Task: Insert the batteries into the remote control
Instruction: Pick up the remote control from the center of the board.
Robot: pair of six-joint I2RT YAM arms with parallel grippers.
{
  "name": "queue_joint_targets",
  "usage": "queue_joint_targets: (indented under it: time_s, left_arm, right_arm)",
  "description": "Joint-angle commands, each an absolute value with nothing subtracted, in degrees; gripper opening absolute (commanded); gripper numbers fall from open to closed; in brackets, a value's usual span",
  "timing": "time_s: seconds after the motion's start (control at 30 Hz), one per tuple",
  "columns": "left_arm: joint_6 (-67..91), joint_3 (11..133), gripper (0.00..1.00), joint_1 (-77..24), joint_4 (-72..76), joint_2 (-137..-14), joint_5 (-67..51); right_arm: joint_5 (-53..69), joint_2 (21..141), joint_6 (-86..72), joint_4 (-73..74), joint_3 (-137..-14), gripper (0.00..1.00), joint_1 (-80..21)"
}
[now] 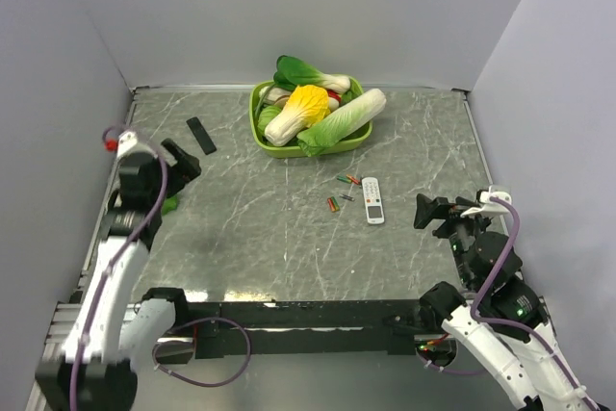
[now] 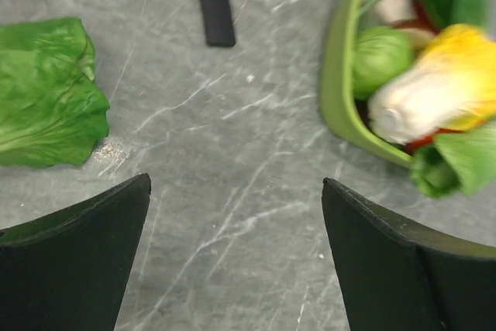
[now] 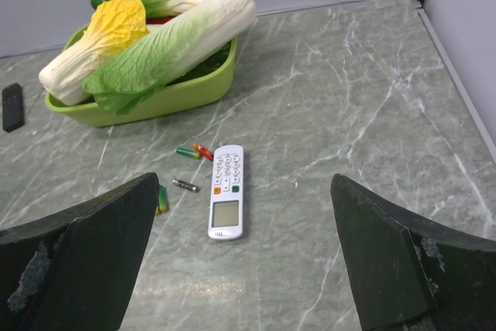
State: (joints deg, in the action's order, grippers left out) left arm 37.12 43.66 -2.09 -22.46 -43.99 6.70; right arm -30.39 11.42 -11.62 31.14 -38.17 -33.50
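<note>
The left gripper travels outward and down onto the middle of the black remote control (image 1: 200, 135) (image 2: 214, 1) next, so its open fingers straddle the slim bar lying flat ahead.
The remote control (image 1: 200, 135), a slim black bar, lies flat at the back left of the table; it also shows in the left wrist view (image 2: 215, 1) and at the left edge of the right wrist view (image 3: 12, 106). Several small green and red batteries (image 1: 342, 190) lie scattered at mid-table, just left of a white remote (image 1: 373, 200). My left gripper (image 1: 183, 163) hangs open and empty over bare table (image 2: 236, 180), short of the black remote. My right gripper (image 1: 433, 211) is open and empty (image 3: 245, 177), right of the batteries (image 3: 188, 153).
A green basket (image 1: 258, 132) of toy vegetables stands at the back centre. A loose green cabbage (image 1: 170, 204) lies by the left arm (image 2: 43, 94). The white remote (image 3: 226, 191) lies face up. Grey walls close off the left, back and right sides.
</note>
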Motion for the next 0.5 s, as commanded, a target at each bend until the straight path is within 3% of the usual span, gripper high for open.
queue_joint_targets:
  time_s: [0.0,0.2,0.47]
  left_arm:
    - [39.5,50.9,0.97,-2.2,-22.1,-60.7,9.0]
    - [41.7,65.9,0.97,-2.2,-26.7,-85.5,14.1]
    - [41.3,88.7,0.97,-2.2,-30.9,-109.2,18.5]
  right_arm:
    - [-29.7,10.5,-10.2,29.4,-37.4,1.00,-33.5]
    - [-28.0,9.3,-9.2,28.6,-36.8,1.00,-33.4]
    - [-27.7,8.8,-9.5,29.0,-36.7,1.00,-33.5]
